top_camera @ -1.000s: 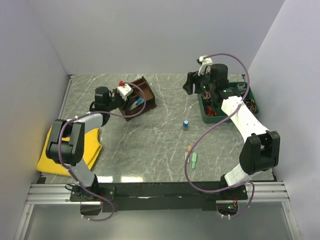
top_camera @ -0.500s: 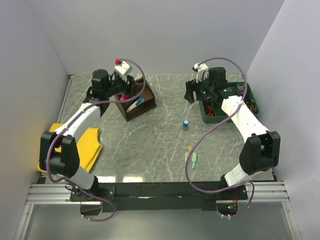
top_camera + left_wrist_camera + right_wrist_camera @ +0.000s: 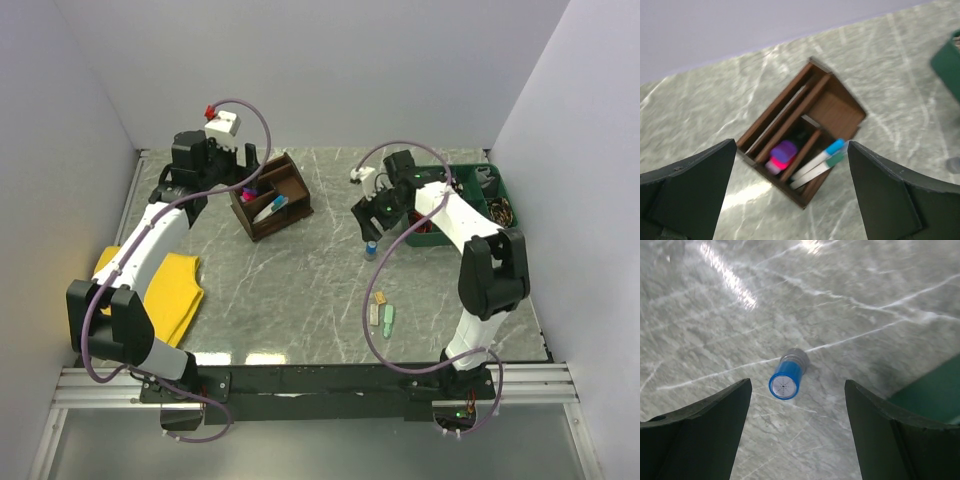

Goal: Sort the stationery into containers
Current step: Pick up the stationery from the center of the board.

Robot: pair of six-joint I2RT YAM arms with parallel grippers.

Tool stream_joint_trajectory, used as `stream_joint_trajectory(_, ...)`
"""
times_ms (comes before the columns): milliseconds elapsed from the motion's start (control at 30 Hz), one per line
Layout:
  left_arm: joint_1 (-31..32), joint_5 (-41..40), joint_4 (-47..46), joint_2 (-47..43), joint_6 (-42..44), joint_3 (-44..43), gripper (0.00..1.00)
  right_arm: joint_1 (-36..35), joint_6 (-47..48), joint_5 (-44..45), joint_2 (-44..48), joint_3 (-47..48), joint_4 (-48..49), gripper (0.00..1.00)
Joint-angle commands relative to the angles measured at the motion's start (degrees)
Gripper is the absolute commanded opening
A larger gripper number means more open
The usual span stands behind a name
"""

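The small cylinder is standing upright with its blue cap on top, so I should move my right gripper down around the blue cap of the small cylinder (image 3: pixel 371 247) (image 3: pixel 787 376) and close on it there.
The dark brown wooden organiser (image 3: pixel 270 197) stands at the back left. Its compartments (image 3: pixel 801 131) hold a pink and a purple marker (image 3: pixel 782 154) and two white pens (image 3: pixel 821 160), one blue-capped and one green-capped. My left gripper (image 3: pixel 228 165) (image 3: pixel 792 143) hangs open above it, with nothing between the fingers. A small blue-capped cylinder (image 3: pixel 371 247) (image 3: pixel 787 376) stands on the table. My right gripper (image 3: pixel 368 222) (image 3: pixel 798 382) hovers open right over it, not touching. Tan, white and pale-green eraser pieces (image 3: pixel 380 312) lie nearer the front.
A green tray (image 3: pixel 455 205) (image 3: pixel 935 395) with small parts sits at the back right, just beside the right arm. A yellow cloth (image 3: pixel 170 290) lies at the left edge under the left arm. White walls close in the table on three sides.
My left gripper lifted up and back from the organiser while opening wide. My right gripper moved down and toward the front from beside the green tray to above the blue-capped cylinder.
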State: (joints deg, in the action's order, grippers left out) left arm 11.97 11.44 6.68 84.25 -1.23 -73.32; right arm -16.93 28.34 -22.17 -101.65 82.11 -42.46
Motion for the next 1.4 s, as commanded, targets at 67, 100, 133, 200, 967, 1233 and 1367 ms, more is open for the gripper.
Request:
stream_joint_trajectory(67,-2.3,-5.2,2.5,-1.3,0.3,-1.7,0.99,-1.1,6.3,0.9,-1.6,3.8,-4.0,0.83)
stream_joint_trajectory(100,-2.6,-5.7,2.3,-1.2,0.5,-1.3,0.99,-1.1,6.9,0.9,-1.7,3.8,-4.4,0.83)
stream_joint_trajectory(133,-2.6,-6.0,2.2,-1.2,0.5,-1.2,0.99,-1.0,7.3,0.9,-1.4,3.3,-4.5,0.83)
stream_joint_trajectory(200,-3.1,-6.1,2.0,-0.9,0.4,-1.1,0.99,-1.1,8.5,1.3,-0.8,2.4,-4.4,0.84)
stream_joint_trajectory(967,-3.2,-5.6,1.4,0.4,0.5,-1.0,0.99,-3.5,8.7,1.2,-3.9,1.2,-4.0,0.67)
stream_joint_trajectory(1233,-3.2,-6.0,1.2,0.1,0.6,-0.4,1.00,-3.6,8.8,1.6,-5.5,1.6,-4.5,0.59)
stream_joint_trajectory(1367,-3.2,-5.9,1.1,0.0,0.5,-0.2,0.99,-3.6,8.8,1.8,-5.8,1.5,-4.7,0.57)
